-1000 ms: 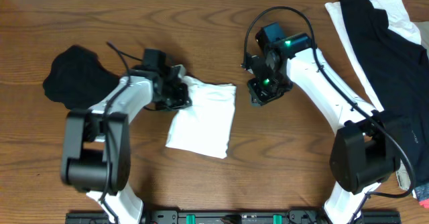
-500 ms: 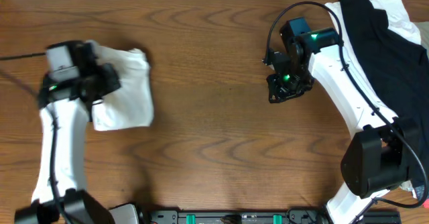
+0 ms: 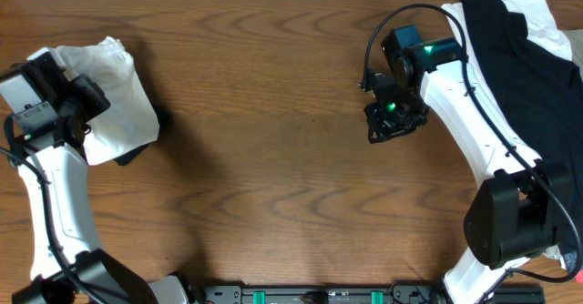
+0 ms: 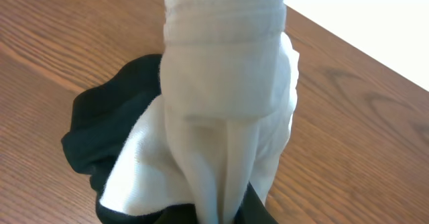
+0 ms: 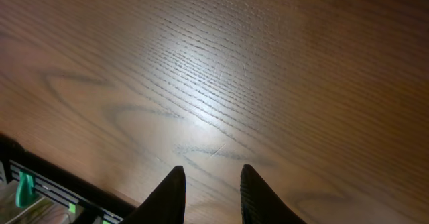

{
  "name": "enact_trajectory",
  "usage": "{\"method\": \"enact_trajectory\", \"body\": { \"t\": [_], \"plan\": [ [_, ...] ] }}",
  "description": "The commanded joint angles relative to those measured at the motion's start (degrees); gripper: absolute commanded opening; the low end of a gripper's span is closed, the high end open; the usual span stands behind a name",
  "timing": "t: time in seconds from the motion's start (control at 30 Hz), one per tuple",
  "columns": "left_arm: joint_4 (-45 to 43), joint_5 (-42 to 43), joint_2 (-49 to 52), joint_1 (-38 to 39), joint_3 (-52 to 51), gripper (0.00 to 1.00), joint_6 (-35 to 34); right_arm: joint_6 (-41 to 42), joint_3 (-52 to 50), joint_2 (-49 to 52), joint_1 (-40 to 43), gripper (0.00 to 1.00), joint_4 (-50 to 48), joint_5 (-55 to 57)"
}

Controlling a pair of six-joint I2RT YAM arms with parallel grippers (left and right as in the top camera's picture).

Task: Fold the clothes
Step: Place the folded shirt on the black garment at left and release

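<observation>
The white T-shirt rests partly on the black garment, so the robot's left gripper will next lower it over that garment and open.
The white T-shirt (image 3: 117,95), folded into a bundle, hangs from my left gripper (image 3: 84,104) at the table's far left. The gripper is shut on it. In the left wrist view the white T-shirt (image 4: 228,96) drapes down between my dark fingers (image 4: 258,214) and rests partly on a crumpled black garment (image 4: 110,120). From overhead only an edge of that black garment (image 3: 138,151) shows under the shirt. My right gripper (image 3: 390,122) hovers over bare wood right of centre. The right wrist view shows this gripper (image 5: 211,172) open, with nothing between its fingers.
A pile of clothes lies at the back right corner: a large black garment (image 3: 533,86) over a white one (image 3: 547,17). The table's near edge with a black rail (image 3: 301,295) runs along the bottom.
My left arm has swung the folded white T-shirt from the table's middle to the far left, over the black garment. The right arm drew back slightly to the right and then held still.
</observation>
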State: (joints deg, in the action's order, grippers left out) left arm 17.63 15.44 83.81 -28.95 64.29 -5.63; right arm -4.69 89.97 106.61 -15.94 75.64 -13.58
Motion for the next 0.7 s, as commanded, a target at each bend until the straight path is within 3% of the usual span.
{"method": "enact_trajectory", "body": {
  "t": [0.0, 0.23, 0.27, 0.3, 0.33, 0.37, 0.67],
  "plan": [
    [-0.66, -0.39, 2.29, -1.18, 1.36, 0.07, 0.92, -0.72, 0.87, -1.29, 0.55, 0.26, 0.15, 0.04],
    [-0.68, -2.69, 5.31, -3.23, 1.36, 0.07, 0.87, -0.42, 0.87, -1.29, 0.50, 0.26, 0.28, 0.02],
    [-0.68, -2.71, 5.40, -3.65, 1.36, 0.13, 0.87, -0.26, 0.87, -1.29, 0.50, 0.26, 0.26, 0.02],
    [-0.68, -2.71, 5.42, -4.09, 1.36, 0.34, 0.83, -0.26, 0.87, -1.29, 0.50, 0.26, 0.26, 0.02],
    [-0.68, -2.71, 5.42, -4.50, 1.36, 0.90, 0.81, -0.26, 0.87, -1.29, 0.50, 0.26, 0.24, 0.04],
    [-0.61, -2.69, 5.42, -5.07, 1.36, 0.98, 0.55, -0.26, 0.87, -1.29, 0.50, 0.26, 0.22, 0.04],
    [2.71, -2.45, 4.55, -11.06, 1.36, 0.98, -10.64, -0.31, 0.87, -1.29, 0.57, 0.27, -0.44, 0.04]
  ]
}}
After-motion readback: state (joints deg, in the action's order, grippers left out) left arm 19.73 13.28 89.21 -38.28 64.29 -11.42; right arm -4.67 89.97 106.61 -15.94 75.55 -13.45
